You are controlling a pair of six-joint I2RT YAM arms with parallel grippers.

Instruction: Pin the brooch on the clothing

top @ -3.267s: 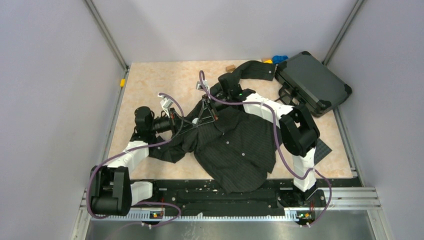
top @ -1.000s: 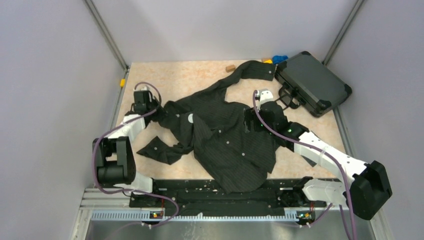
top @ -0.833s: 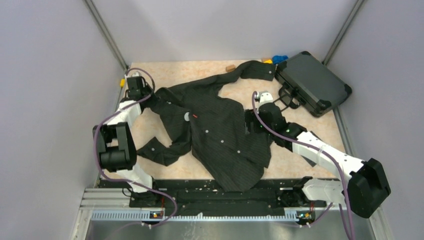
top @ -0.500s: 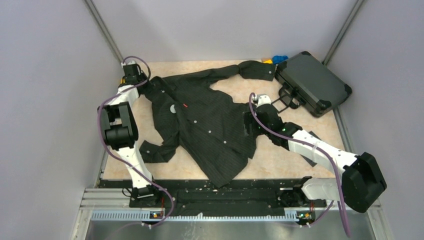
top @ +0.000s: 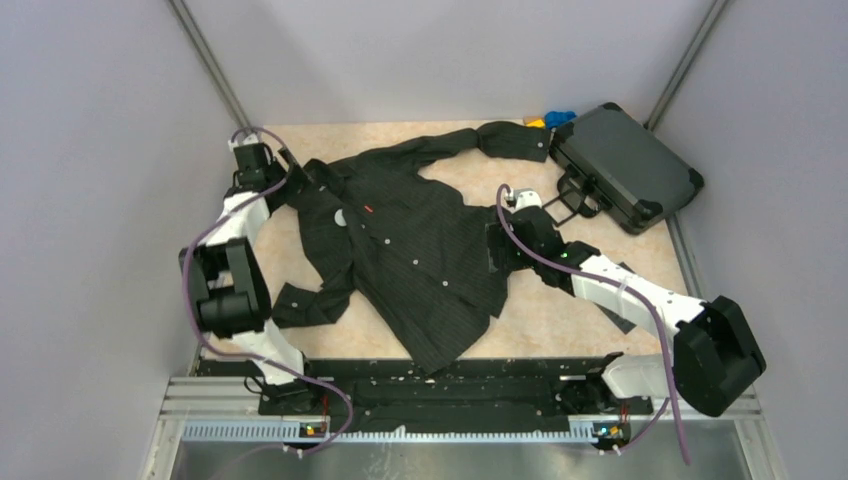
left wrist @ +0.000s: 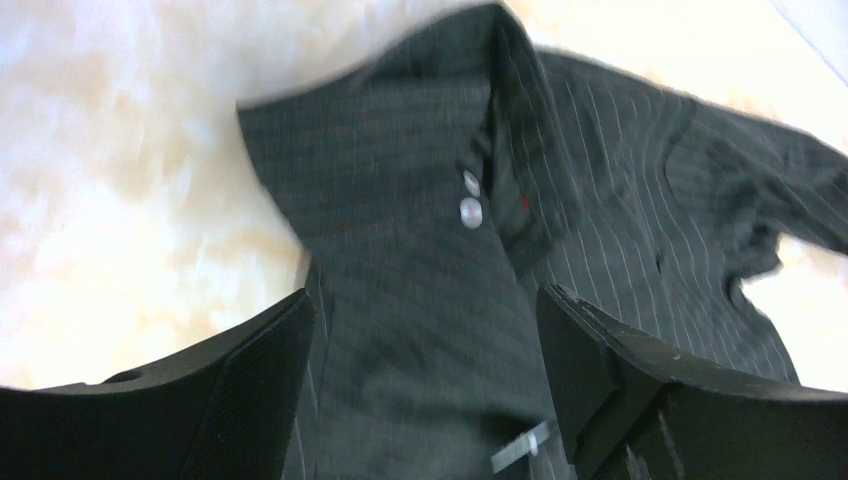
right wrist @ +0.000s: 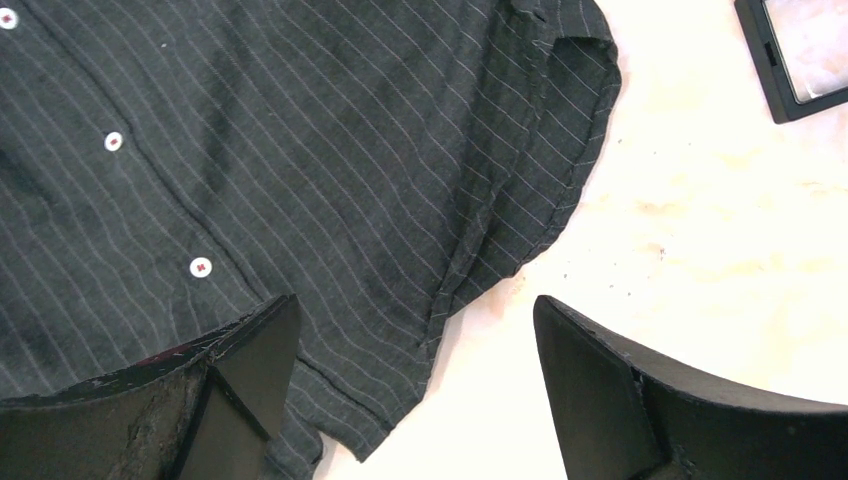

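The shirt is bunched between the brooch and near sleeve. My left gripper will move back from the collar and down onto the fold at that edge (top: 328, 264) next.
The clothing (top: 410, 250), a black pinstriped shirt, lies spread flat across the table, collar toward the far left. A small pale round piece, seemingly the brooch (top: 341, 217), sits by the collar next to the red tag (top: 372, 209). In the left wrist view it (left wrist: 468, 211) lies at the bottom, by the right finger. My left gripper (top: 285, 185) hovers open at the collar end, cloth lying loose beneath its jaws (left wrist: 425, 330). At the shirt's right edge, my right gripper (top: 492, 250) is open over the side seam and bare table (right wrist: 415, 330).
A dark hard case (top: 625, 165) stands at the far right corner, with a blue toy piece (top: 560, 117) and a yellow bit (top: 535, 122) beside it. A flat black framed piece (right wrist: 800, 60) lies right of the shirt. Grey walls enclose the table.
My left gripper pulled the collar toward the far left, stretching the shirt flat, then opened and let the cloth go. My right gripper moved to the right edge.
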